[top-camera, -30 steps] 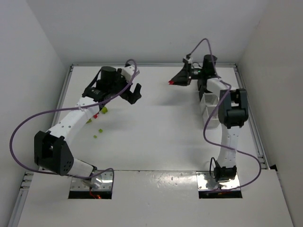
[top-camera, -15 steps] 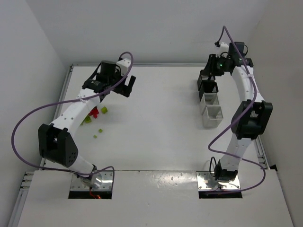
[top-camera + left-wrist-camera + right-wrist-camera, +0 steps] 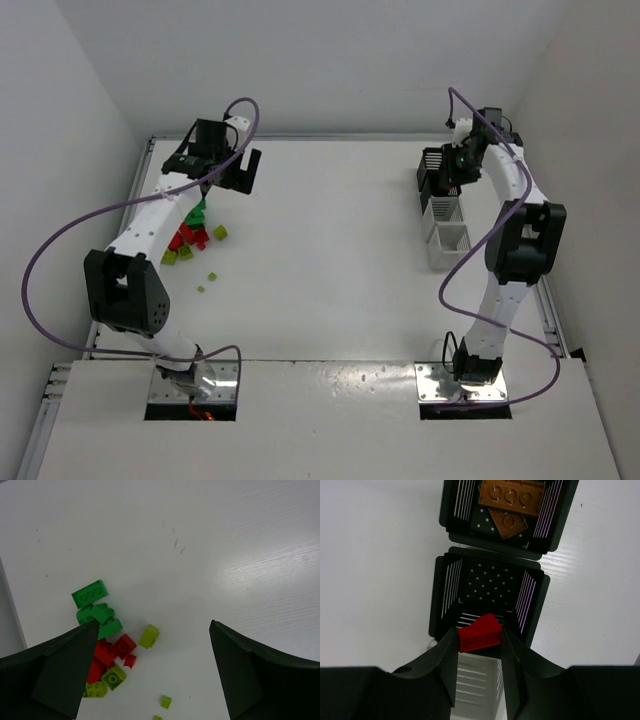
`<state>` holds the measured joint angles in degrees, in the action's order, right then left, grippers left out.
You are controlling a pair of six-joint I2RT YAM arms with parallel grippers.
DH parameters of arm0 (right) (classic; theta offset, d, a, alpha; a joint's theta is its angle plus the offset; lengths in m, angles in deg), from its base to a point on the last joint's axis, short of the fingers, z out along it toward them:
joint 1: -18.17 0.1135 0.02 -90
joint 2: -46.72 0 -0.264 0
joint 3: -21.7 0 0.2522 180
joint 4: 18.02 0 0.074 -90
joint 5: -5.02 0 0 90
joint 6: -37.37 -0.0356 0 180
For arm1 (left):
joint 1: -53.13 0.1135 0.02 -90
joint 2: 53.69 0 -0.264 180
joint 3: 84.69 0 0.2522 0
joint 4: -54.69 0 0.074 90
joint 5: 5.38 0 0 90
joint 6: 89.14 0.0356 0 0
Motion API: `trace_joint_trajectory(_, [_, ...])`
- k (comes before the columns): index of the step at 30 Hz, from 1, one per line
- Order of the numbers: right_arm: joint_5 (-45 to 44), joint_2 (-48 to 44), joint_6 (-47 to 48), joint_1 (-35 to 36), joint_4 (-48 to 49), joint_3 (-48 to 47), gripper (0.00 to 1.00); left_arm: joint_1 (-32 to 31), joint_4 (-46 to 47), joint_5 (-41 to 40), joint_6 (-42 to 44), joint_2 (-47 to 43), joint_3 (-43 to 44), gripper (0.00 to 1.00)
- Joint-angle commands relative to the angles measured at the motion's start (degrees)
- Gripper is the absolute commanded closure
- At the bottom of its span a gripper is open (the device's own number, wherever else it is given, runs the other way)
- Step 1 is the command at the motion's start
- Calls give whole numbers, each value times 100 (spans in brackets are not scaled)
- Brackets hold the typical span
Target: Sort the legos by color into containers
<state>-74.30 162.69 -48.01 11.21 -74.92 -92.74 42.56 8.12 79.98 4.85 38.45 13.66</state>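
Observation:
The rounded red lego is below my left gripper and to its left in the top view. I will move my empty fingers down that way around it.
My right gripper is shut on a red lego and holds it over the near rim of an empty black bin. The black bin beyond it holds orange-brown legos. A white bin lies under my fingers. In the top view the bins stand in a row at the right: two black, two white. My left gripper is open and empty above the table, over a pile of green, red and lime-yellow legos at the left.
The table's raised left rim runs close beside the lego pile. The right rim runs just past the bin row. White walls close the back. Two small lime bricks lie apart from the pile, nearer the arm bases.
My right gripper has swung from the table's middle back to above the black bins, carrying the red lego. My left arm has moved a little to the left, uncovering more of the lego pile.

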Motion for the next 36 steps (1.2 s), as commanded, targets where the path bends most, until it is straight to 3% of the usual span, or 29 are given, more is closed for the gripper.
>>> trace_joint_trajectory(1, [-460,84,179,46,104,-241,100,125,-110,-273,-30,-90,6,0])
trace_joint_trajectory(3, [-514,154,179,107,104,-241,90,212,-111,-335,22,-266,-232,0])
trace_joint_trajectory(4, [-514,155,179,107,156,-241,90,300,-111,-431,23,-267,-303,0])
trace_joint_trajectory(5, [-592,207,179,107,156,-241,80,353,-111,-519,23,-267,-364,0])
trace_joint_trajectory(8, [-655,208,127,107,209,-381,65,660,-111,-599,23,-398,-488,0])
trace_joint_trajectory(15, [-321,59,74,222,209,-575,47,1671,-716,43,268,-109,-435,13])
trace_joint_trajectory(21, [-373,-109,74,380,209,-400,46,1830,-972,-406,383,593,-383,24])
trace_joint_trajectory(36, [-479,-460,179,494,209,-118,46,2252,-902,-757,-91,1307,-444,45])
